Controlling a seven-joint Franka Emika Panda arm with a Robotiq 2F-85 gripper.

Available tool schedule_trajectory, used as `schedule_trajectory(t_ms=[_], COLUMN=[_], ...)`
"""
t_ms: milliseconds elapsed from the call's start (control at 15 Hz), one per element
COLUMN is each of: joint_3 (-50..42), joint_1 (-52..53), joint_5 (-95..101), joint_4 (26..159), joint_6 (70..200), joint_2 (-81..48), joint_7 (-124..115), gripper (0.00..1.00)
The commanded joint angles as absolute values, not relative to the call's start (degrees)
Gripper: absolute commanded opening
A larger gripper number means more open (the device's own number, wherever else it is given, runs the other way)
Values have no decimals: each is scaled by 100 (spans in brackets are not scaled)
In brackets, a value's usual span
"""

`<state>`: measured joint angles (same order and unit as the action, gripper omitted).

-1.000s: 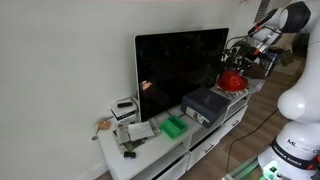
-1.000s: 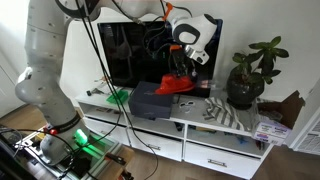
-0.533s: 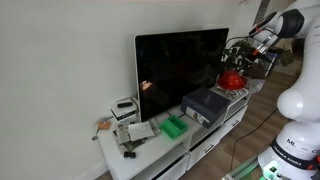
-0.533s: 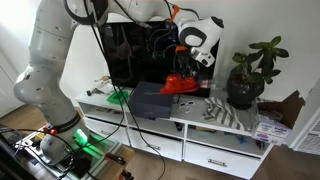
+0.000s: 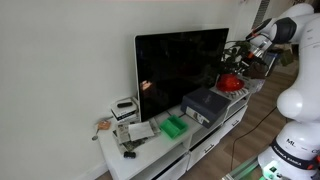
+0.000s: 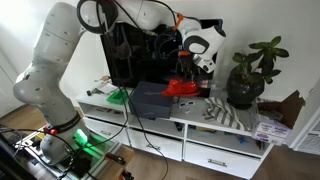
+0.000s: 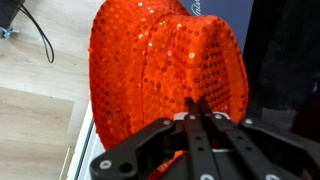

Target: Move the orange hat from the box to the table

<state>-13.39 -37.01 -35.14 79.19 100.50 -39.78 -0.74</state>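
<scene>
The orange hat (image 6: 182,88) hangs past the box's end, so the gripper moves down toward the open tabletop between box and striped cloth next and releases the hat.
The orange hat (image 7: 150,70), covered in red-orange sequins, fills the wrist view. My gripper (image 7: 198,101) is shut, with both fingers pressed together on the hat's fabric. In both exterior views the hat (image 5: 230,83) (image 6: 182,88) hangs from my gripper (image 5: 240,68) (image 6: 191,73), just past the end of the dark grey box (image 5: 205,102) (image 6: 150,100) and low over the white table (image 5: 150,152) (image 6: 232,129). I cannot tell whether the hat's rim touches the table.
A large black TV (image 5: 180,70) stands behind the box. A potted plant (image 6: 250,75) and a striped cloth (image 6: 225,113) sit beyond the hat. A green tray (image 5: 175,126) and small items (image 5: 125,110) lie at the table's other end. Cables (image 6: 130,110) hang over the front.
My gripper has carried the hat a little sideways and a little lower. The grip has stayed shut.
</scene>
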Motion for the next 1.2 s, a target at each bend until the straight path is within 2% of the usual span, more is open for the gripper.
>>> schedule_trajectory(t_ms=[0,600,1133], joint_3=[-1091,-845,-481], joint_1=[-4038,-4514,-4469], joint_5=[-3862,-4339,-4166], joint_4=[6908,4922,4396], joint_6=[9793,9783,10344], joint_2=[-4783,-6349,-7037], joint_7=[-617,-1741,-2267], gripper=[1,1,1])
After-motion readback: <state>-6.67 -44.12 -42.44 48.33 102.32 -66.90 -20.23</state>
